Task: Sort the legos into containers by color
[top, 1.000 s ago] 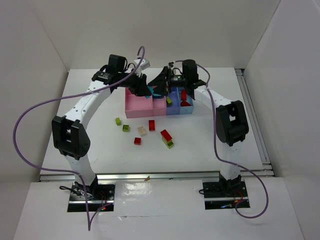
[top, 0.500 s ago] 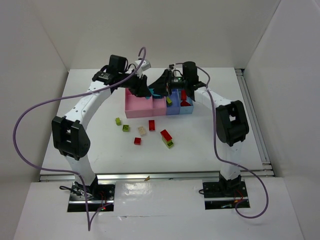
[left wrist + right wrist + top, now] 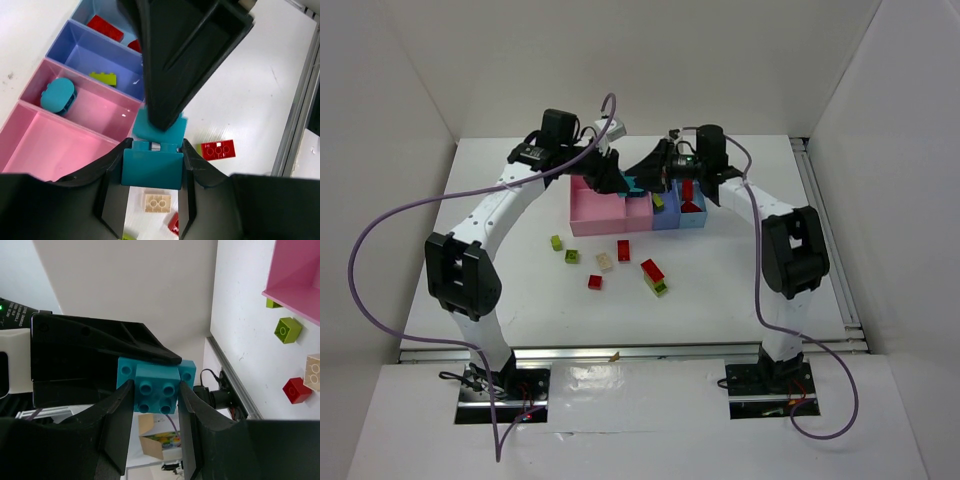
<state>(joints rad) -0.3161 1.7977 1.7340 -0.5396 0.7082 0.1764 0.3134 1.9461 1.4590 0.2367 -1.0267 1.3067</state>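
I should move my left gripper away from the right gripper, then lower it to let go over the narrow pink bin [image 3: 639,213] [image 3: 100,107], which is below with cyan inside.
Two joined cyan legos hang above the containers [image 3: 592,212], each in one gripper. My left gripper [image 3: 154,159] [image 3: 619,181] is shut on the nearer cyan brick [image 3: 152,170]. My right gripper [image 3: 156,392] [image 3: 647,178] is shut on the other cyan brick [image 3: 156,386] [image 3: 161,128], facing the left one. In the narrow pink bin [image 3: 100,107] lies a rounded cyan piece [image 3: 57,95]. The blue bin [image 3: 80,50] holds a yellow-green brick [image 3: 103,78], and the light-blue bin [image 3: 694,218] holds red ones [image 3: 105,28].
On the table in front of the bins lie two yellow-green bricks [image 3: 556,242] [image 3: 572,257], a beige brick [image 3: 605,262], two red bricks [image 3: 623,250] [image 3: 595,282] and a red brick stacked on yellow-green [image 3: 654,277]. The wide pink bin [image 3: 45,145] holds nothing.
My right gripper has closed onto the far cyan brick, and its wrist has shifted slightly right. The left gripper keeps its hold and has also shifted slightly right.
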